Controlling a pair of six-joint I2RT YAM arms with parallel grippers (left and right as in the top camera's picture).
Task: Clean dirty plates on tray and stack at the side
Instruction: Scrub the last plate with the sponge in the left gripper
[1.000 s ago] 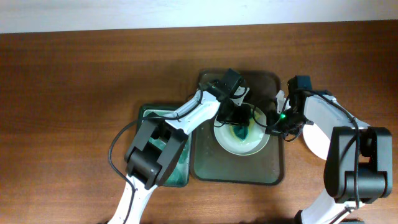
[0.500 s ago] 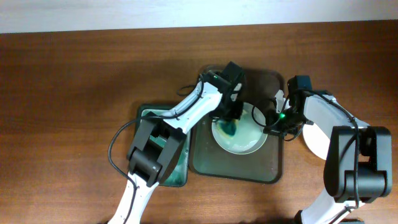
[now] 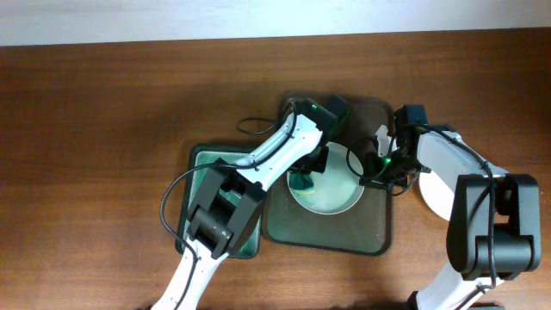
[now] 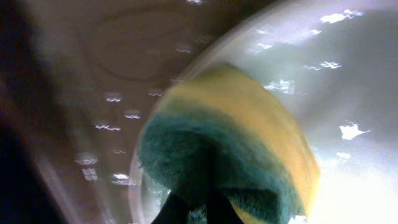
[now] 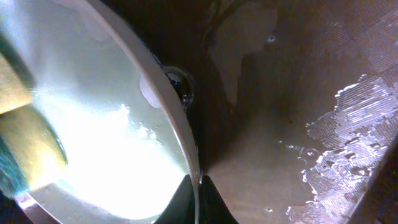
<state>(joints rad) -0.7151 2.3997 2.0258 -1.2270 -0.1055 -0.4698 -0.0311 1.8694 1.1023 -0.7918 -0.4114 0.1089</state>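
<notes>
The plate gets a wipe from my left gripper next. Then the gripper lifts over the green tub and frees the sponge, since the tub lies to its left in the overhead view.
A white plate (image 3: 331,185) lies on the dark olive tray (image 3: 331,232). My left gripper (image 3: 308,175) is shut on a yellow and green sponge (image 4: 236,149) pressed on the plate's left part (image 4: 348,74). My right gripper (image 3: 368,176) is shut on the plate's right rim (image 5: 180,143), with the sponge (image 5: 25,149) at the far left of that view. Another white plate (image 3: 435,185) lies on the table right of the tray, partly under the right arm.
A deep green tub (image 3: 225,232) stands left of the tray, under the left arm. The wet tray floor (image 5: 298,124) shows in the right wrist view. Bare wooden table (image 3: 95,155) lies to the left and behind.
My left gripper has dragged the sponge across the plate toward its left edge. The plate and tray have shifted slightly left. The right gripper has stayed on the rim.
</notes>
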